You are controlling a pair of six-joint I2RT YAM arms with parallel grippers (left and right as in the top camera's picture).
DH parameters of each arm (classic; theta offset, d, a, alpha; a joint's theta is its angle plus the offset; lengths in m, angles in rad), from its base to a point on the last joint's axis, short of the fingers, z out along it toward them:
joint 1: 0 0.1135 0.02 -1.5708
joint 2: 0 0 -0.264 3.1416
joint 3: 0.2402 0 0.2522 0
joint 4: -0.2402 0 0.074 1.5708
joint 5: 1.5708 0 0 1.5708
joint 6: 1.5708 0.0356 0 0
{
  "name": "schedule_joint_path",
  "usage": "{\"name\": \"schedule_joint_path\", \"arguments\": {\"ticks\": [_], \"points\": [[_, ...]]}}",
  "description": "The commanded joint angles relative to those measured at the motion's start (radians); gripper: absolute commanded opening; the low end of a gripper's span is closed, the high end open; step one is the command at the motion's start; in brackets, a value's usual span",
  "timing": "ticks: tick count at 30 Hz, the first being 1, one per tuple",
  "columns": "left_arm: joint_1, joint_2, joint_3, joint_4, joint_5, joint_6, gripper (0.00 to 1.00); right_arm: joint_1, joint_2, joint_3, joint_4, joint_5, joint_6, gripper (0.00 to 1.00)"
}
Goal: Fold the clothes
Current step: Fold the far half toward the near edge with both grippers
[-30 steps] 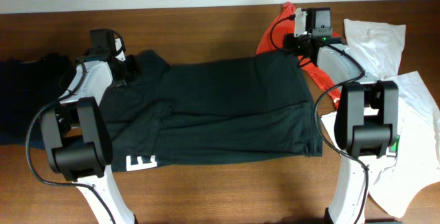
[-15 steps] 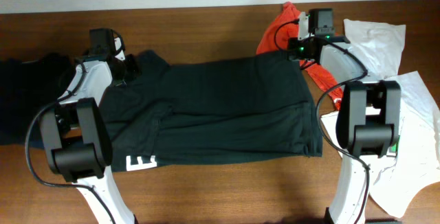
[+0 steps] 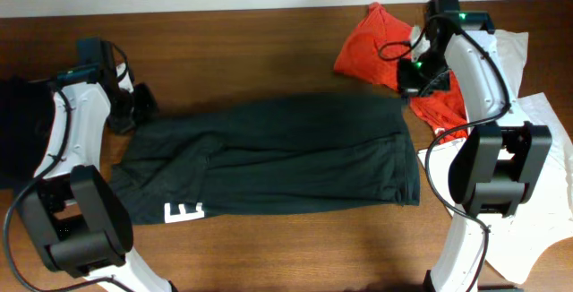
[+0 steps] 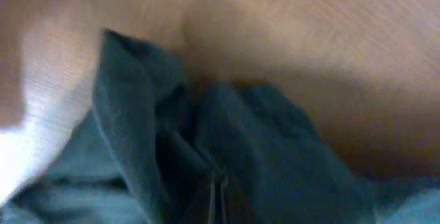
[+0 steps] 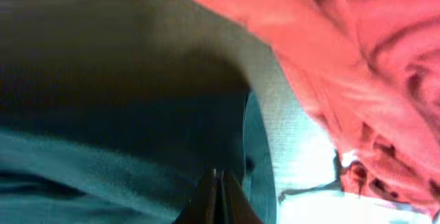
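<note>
The right gripper draws back and down over the black T-shirt's near part next. It releases the T-shirt's corner, as that part lies spread below and back from it.
The large black T-shirt [image 3: 286,153] lies spread sideways across the table, with white block letters [image 3: 183,210] at its front left. My left gripper [image 3: 134,110] is shut on the shirt's far left corner; the left wrist view shows the jaws [image 4: 216,189] closed in bunched dark fabric [image 4: 275,148]. My right gripper [image 3: 410,84] is shut on the far right corner; the right wrist view shows the closed jaws [image 5: 218,189] on dark cloth [image 5: 103,176]. An orange-red shirt [image 3: 372,46] lies crumpled at the back right, and also shows in the right wrist view [image 5: 357,66].
White shirts [image 3: 537,149] lie heaped along the right side, under and beside the right arm. A dark garment [image 3: 18,131] lies at the far left edge. Bare wooden table [image 3: 269,50] shows behind the black shirt and in front [image 3: 295,247] of it.
Both grippers have pulled the black shirt's far edge toward the front. The left gripper moved left and forward, the right gripper right and forward. The shirt now covers less depth.
</note>
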Motion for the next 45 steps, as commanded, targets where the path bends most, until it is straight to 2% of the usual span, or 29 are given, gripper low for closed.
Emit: {"name": "schedule_joint_path", "arguments": {"ticks": [1,11,13,15,22,23,28,30,32,38,42,45], "points": [[0.041,-0.034,0.010,-0.114,-0.022,-0.005,0.00,-0.004,-0.024,0.018,-0.109,0.009,0.012,0.04],[0.079,-0.034,0.007,-0.284,-0.024,0.042,0.00,-0.004,-0.024,-0.005,-0.356,0.016,0.011,0.04],[0.079,-0.034,0.007,-0.317,-0.066,0.045,0.00,-0.004,-0.024,-0.026,-0.387,0.056,0.012,0.04],[0.079,-0.034,0.006,-0.351,-0.108,0.045,0.00,-0.004,-0.024,-0.053,-0.389,0.063,0.011,0.04],[0.074,-0.034,-0.001,-0.398,-0.110,0.045,0.00,-0.004,-0.024,-0.107,-0.384,0.104,0.012,0.04],[0.074,-0.034,-0.006,-0.386,-0.106,0.045,0.00,-0.004,-0.024,-0.107,-0.375,0.120,0.012,0.04],[0.072,-0.034,-0.005,-0.111,0.019,0.071,0.00,-0.004,-0.024,-0.103,-0.182,0.084,0.012,0.04],[0.072,-0.037,0.005,-0.007,0.088,0.071,0.00,-0.004,-0.024,-0.076,-0.154,0.077,0.012,0.04],[0.072,-0.039,0.031,0.034,0.133,0.071,0.00,-0.004,-0.024,-0.031,-0.154,0.077,0.012,0.04],[0.072,-0.050,0.138,0.050,0.182,0.098,0.00,-0.004,-0.024,0.100,-0.172,0.077,0.012,0.04],[0.072,-0.088,0.146,0.049,0.212,0.147,0.00,-0.004,-0.024,0.146,-0.178,0.082,0.012,0.04],[0.072,-0.090,0.142,-0.016,0.186,0.161,0.00,-0.004,-0.024,0.150,-0.198,0.082,0.011,0.04]]}}
